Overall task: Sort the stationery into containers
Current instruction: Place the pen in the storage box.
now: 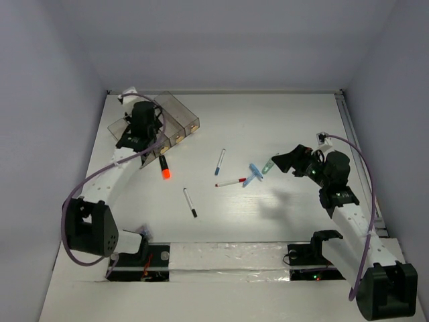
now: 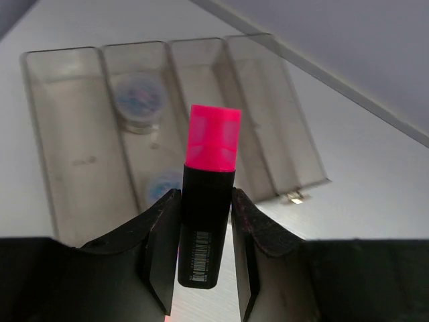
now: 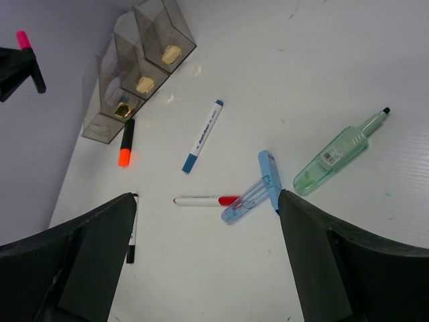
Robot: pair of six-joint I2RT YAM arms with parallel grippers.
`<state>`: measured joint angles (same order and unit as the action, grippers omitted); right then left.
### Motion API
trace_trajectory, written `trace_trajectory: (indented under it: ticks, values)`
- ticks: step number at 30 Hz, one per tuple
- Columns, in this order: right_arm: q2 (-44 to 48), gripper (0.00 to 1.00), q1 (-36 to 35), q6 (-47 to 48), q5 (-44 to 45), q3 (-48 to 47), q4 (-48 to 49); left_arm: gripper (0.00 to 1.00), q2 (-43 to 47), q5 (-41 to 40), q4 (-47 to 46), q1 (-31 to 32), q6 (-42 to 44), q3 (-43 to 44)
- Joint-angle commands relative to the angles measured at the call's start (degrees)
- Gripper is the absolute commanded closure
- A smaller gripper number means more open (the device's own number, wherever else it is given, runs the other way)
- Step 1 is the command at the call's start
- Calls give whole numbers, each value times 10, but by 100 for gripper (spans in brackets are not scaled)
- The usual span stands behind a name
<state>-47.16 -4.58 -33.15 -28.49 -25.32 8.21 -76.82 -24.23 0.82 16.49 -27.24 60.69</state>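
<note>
Next, my left gripper will go left in the top view and down over the empty end bin to release the highlighter, since round clear tubs occupy that bin's neighbour.
My left gripper [image 2: 204,221] is shut on a black highlighter with a pink end [image 2: 211,174] and holds it above the row of four clear brown bins [image 2: 268,107]. Two round clear tubs lie in the second bin from the left. In the top view the left gripper [image 1: 142,131] hangs over the bins [image 1: 179,111]. My right gripper [image 3: 204,201] is open and empty above a red-tipped pen [image 3: 194,200] and two crossed blue clips [image 3: 268,176]. A pale-green bottle [image 3: 338,153] lies to their right.
On the table lie a blue-tipped pen [image 1: 220,162], a black-tipped pen [image 1: 190,202] and an orange-ended highlighter [image 1: 163,168] just in front of the bins. The red-tipped pen [image 1: 231,182] and clips [image 1: 252,174] lie left of the right gripper [image 1: 285,161].
</note>
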Motion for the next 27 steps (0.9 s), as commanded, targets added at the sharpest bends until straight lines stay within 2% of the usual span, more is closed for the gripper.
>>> trace_trajectory:
  ticks: [1, 7, 16, 17, 20, 21, 22, 24, 27]
  values:
    - [13, 7, -5, 12, -4, -3, 25, 82, -30, 2, 21, -78, 5, 16]
    - [16, 7, -5, 11, -12, -3, 25, 83, -64, 42, 13, -184, 9, -9]
    - [22, 7, -5, 11, -18, -5, 22, 80, -130, 32, 19, -209, 22, 16]
    - [22, 7, -5, 11, -18, -5, 21, 77, -135, 35, 20, -209, 25, 25]
    - [22, 6, -5, 11, -17, -5, 20, 55, -146, 33, 23, -209, 32, 36]
    - [22, 6, -5, 11, -18, -5, 20, 40, -147, 32, 23, -209, 32, 42]
    - [22, 6, -5, 11, -17, -5, 20, 34, -143, 33, 24, -209, 32, 44]
    - [20, 6, -5, 12, -15, -5, 20, 29, -129, 53, 18, -209, 28, 40]
    - [19, 6, -5, 12, -13, -6, 21, 30, -81, 74, -5, -174, 16, 16]
